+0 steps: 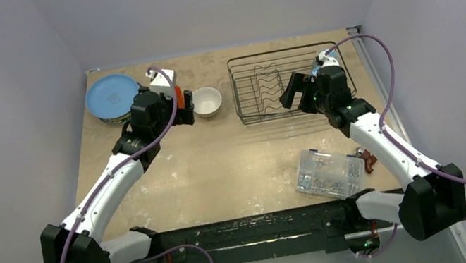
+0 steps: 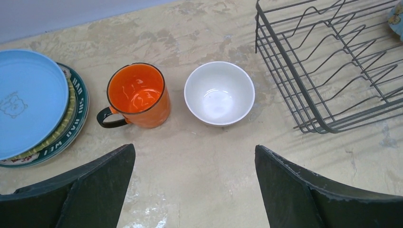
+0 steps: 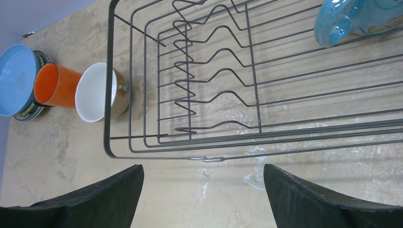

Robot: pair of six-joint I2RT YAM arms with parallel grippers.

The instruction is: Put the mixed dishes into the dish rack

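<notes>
My left gripper moves down onto the bowl's rim on the cup's side (image 1: 195, 103) (image 2: 186, 93) next, since the white bowl stands upright with a gap beside the orange cup.
A blue plate (image 1: 111, 96) tops a stack at the far left; in the left wrist view the blue plate (image 2: 28, 102) lies on a yellow plate (image 2: 70, 105) and a green-rimmed plate (image 2: 77, 121). An orange cup (image 2: 138, 95) and a white bowl (image 2: 219, 99) stand upright beside them. The black wire dish rack (image 1: 262, 109) holds a light-blue mug (image 3: 351, 19) at its right end. My left gripper (image 2: 195, 148) is open and empty, on the near side of the cup and bowl. My right gripper (image 3: 203, 167) is open and empty at the rack's near rim (image 3: 247, 154).
A clear plastic box (image 1: 330, 172) of small parts lies at the near right, with a small brown item (image 1: 367, 158) beside it. Grey walls enclose the table on three sides. The rack's plate dividers (image 3: 209, 80) hold nothing.
</notes>
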